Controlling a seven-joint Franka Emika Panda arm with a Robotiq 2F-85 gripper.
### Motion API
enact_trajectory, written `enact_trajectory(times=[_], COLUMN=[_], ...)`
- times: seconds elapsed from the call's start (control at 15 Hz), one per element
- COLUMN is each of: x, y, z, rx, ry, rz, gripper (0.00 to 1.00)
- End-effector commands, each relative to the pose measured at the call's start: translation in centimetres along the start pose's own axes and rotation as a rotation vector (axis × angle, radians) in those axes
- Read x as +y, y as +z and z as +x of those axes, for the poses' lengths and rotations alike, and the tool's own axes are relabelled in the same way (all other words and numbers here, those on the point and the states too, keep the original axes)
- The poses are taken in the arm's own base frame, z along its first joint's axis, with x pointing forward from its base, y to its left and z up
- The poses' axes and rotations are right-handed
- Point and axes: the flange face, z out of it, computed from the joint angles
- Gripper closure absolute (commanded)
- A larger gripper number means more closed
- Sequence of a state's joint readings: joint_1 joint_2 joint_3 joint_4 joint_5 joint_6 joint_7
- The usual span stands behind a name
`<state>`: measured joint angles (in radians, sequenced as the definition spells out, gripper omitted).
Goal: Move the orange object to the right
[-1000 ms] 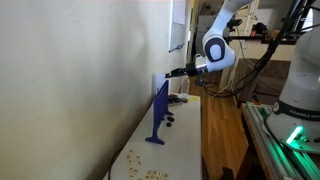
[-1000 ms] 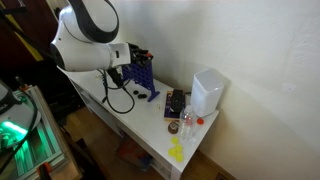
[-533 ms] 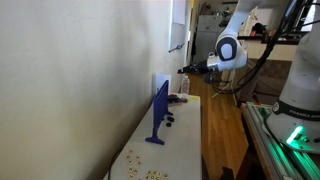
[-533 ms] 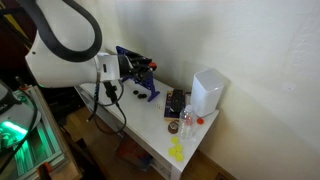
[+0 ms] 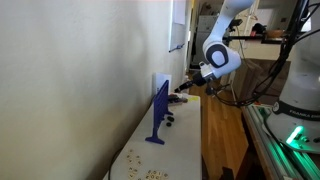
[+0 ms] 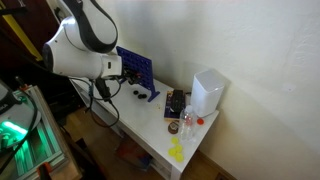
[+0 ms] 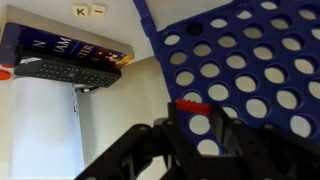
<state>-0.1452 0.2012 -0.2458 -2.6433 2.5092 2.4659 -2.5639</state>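
The gripper moves off the stand, toward the dark book and down next to release the orange object, since bare tabletop lies below it beside that book.
In the wrist view my gripper (image 7: 192, 114) is shut on the orange object (image 7: 192, 103), a tiny orange-red disc pinched edge-up between the fingertips. It is held clear of the holed face of the upright blue stand (image 7: 250, 60). In both exterior views the stand (image 5: 160, 110) (image 6: 135, 70) stands on the white table. In an exterior view my gripper (image 5: 183, 89) is at the stand's far end, near its top. The disc shows as a small red spot between the fingers in the second exterior view.
A dark book (image 7: 60, 45) and a black remote (image 7: 65, 70) lie past the stand. A white box (image 6: 207, 92), a small bottle (image 6: 187, 120) and a yellow item (image 6: 176, 150) sit at that table end. Small dark pieces (image 5: 170, 122) and tan letter tiles (image 5: 150, 172) lie near the stand's foot.
The arm came lower, with a small sideways shift. The gripper now sits at the stand's far end.
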Motion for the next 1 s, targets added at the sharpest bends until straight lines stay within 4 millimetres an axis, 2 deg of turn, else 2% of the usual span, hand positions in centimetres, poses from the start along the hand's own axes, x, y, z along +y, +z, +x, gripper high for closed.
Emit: enact_trajectory(times=[0.0, 0.13, 0.2, 0.27, 0.6, 0.67, 0.93], x=[4.3, 7.0, 4.8, 5.6, 5.2, 5.3, 6.5], y=[2.3, 3.1, 1.5, 1.8, 2.0, 2.5, 5.4], z=[2.2, 3.2, 2.7, 3.1, 2.8, 2.6, -0.6], rx=[-0.089, -0.128, -0.077, -0.078, -0.084, -0.098, -0.18], ry=[-0.101, -0.137, -0.089, -0.093, -0.095, -0.107, -0.118], rz=[-0.129, -0.203, -0.144, -0.161, -0.15, -0.152, -0.166], gripper=[0.86, 0.86, 0.86, 0.61, 0.61, 0.86, 0.86])
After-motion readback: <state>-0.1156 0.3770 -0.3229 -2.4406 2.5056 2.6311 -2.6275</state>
